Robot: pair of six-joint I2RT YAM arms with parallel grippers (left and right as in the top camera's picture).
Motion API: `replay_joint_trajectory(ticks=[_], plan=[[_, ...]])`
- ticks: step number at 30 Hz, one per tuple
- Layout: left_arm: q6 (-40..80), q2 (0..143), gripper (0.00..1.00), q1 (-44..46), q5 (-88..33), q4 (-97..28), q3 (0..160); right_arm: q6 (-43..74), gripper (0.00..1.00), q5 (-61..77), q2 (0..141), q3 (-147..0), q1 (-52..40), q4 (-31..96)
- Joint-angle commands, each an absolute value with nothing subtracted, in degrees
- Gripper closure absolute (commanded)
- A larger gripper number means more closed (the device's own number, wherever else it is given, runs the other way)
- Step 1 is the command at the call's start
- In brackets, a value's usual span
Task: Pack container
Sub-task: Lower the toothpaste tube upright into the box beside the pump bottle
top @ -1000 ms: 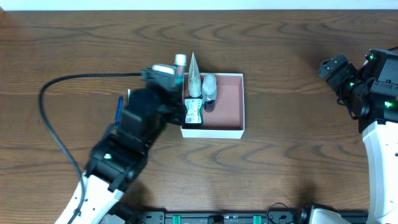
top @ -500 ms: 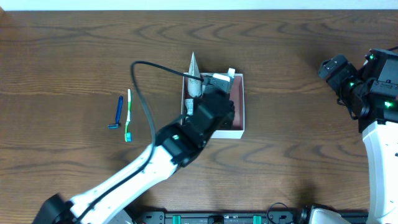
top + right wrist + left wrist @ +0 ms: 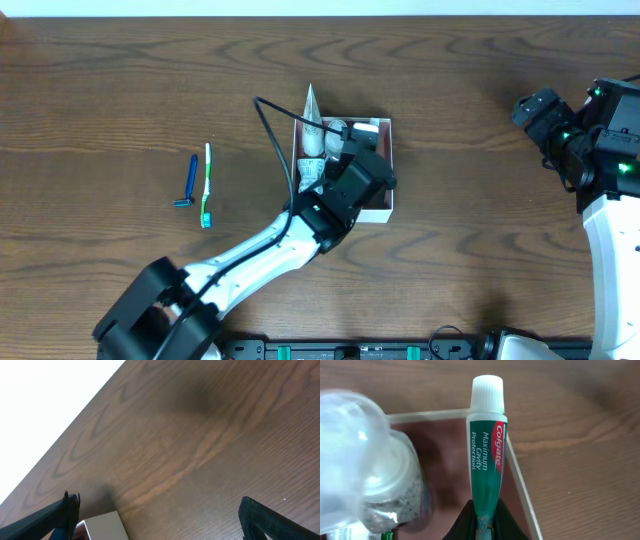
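The left gripper moves down into the container (image 3: 390, 140) next and releases the tube on the still empty part of the container's reddish-brown bottom beside the clear bottle.
The container (image 3: 390, 140) is a square white-walled box with a reddish-brown floor at the table's middle. My left gripper (image 3: 362, 138) is over its right half, shut on the flat end of a green Colgate toothpaste tube (image 3: 487, 455). The tube's white cap points at the far wall (image 3: 430, 414), next to the right wall. A clear bottle (image 3: 375, 475) lies in the container to the tube's left. My right gripper (image 3: 540, 110) is open and empty at the far right. Its wrist view (image 3: 160, 515) shows a corner of the container (image 3: 102, 525).
A silver cone-shaped tube (image 3: 312, 115) and a white-and-green packet (image 3: 310, 175) lie along the container's left side. A blue razor (image 3: 190, 180) and a green-white toothbrush (image 3: 207, 185) lie on the wood table to the left. The left arm's cable loops above the container.
My left arm has swung right from the container's left edge to over its right half, carrying the toothpaste tube. The razor and toothbrush are now uncovered. The right arm has not moved.
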State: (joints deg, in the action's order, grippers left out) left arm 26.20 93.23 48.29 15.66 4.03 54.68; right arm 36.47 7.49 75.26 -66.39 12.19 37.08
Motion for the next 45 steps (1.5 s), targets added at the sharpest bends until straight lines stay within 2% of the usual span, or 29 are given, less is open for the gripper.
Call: replay_joint_trajectory(ticks=[1, 23, 45], plan=[[27.1, 95.6, 0.91, 48.5, 19.0, 5.2, 55.1, 36.2, 0.01, 7.0, 75.0, -66.7, 12.4, 37.1], [27.1, 98.7, 0.94, 48.5, 26.7, 5.7, 55.1, 36.2, 0.01, 7.0, 75.0, -66.7, 12.4, 37.1], [27.8, 100.3, 0.94, 49.1, 26.2, 5.3, 55.1, 36.2, 0.01, 7.0, 75.0, -66.7, 12.4, 37.1]])
